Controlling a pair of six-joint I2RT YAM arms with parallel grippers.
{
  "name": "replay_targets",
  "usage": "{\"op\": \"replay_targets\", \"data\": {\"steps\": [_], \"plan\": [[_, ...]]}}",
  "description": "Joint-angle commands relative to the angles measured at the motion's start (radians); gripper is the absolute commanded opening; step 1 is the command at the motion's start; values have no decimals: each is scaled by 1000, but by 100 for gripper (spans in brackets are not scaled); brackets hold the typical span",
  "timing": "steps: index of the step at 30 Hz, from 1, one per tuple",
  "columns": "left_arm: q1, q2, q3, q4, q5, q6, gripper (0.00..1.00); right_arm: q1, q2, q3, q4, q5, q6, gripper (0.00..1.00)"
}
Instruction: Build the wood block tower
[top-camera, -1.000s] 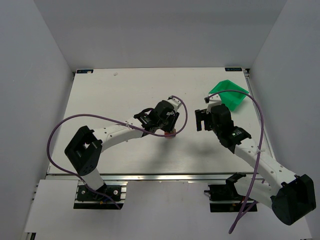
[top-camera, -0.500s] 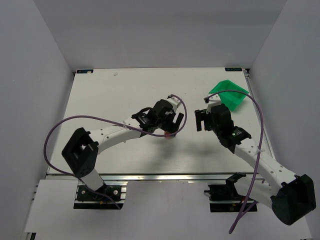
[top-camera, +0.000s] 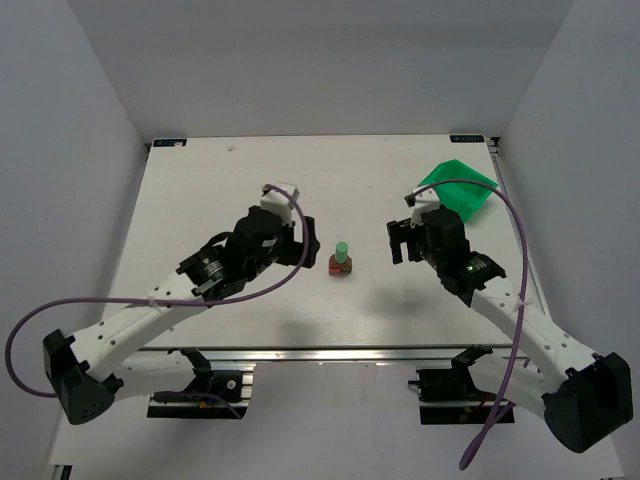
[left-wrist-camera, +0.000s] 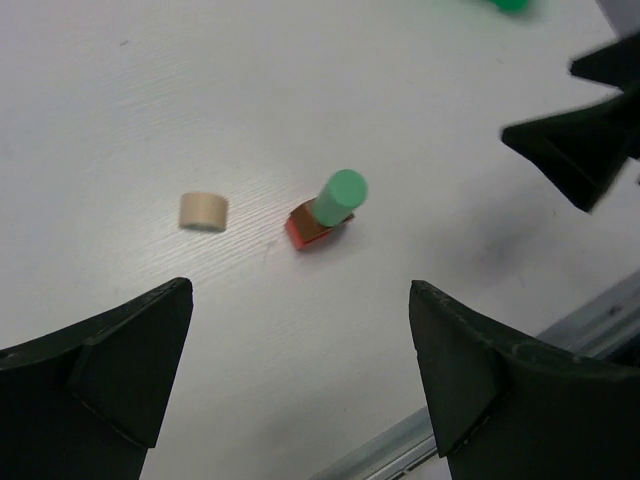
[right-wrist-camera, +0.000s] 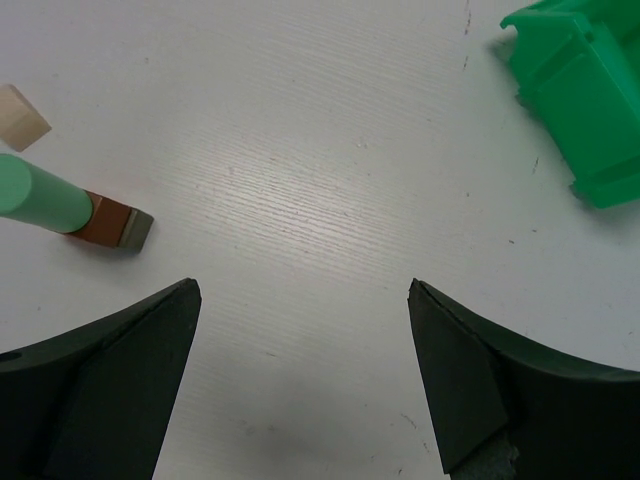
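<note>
The tower stands between the robot's right gripper and the cream block (left-wrist-camera: 204, 211), so the gripper will next move around the tower's far side and then lower to that block.
The wood block tower (top-camera: 341, 260) stands mid-table: a pale green cylinder (left-wrist-camera: 338, 196) on a brown block over a red base (left-wrist-camera: 298, 231). From the right wrist the tower (right-wrist-camera: 104, 221) also shows a grey block at its foot. A cream block (left-wrist-camera: 204, 211) lies alone on the table beside it and is seen again as a cream block (right-wrist-camera: 22, 118) from the right wrist. My left gripper (top-camera: 307, 245) is open, a short way left of the tower, holding nothing (left-wrist-camera: 298, 300). My right gripper (top-camera: 396, 241) is open to the tower's right, also holding nothing (right-wrist-camera: 303, 290).
A bright green plastic bin (top-camera: 457, 187) sits at the table's far right, also seen as the bin (right-wrist-camera: 585, 90) ahead of the right gripper. The table's near edge rail (left-wrist-camera: 590, 320) runs just behind the left gripper. Purple cables loop off both arms.
My left gripper has opened and drawn back to the left, leaving the pale green cylinder standing on the stack. The right arm has not moved.
</note>
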Motion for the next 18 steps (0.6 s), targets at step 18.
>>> {"op": "replay_targets", "data": {"steps": [18], "plan": [[114,-291,-404,-228,-396,-549,98,232,876,937,-259,-311,-250,89]]}}
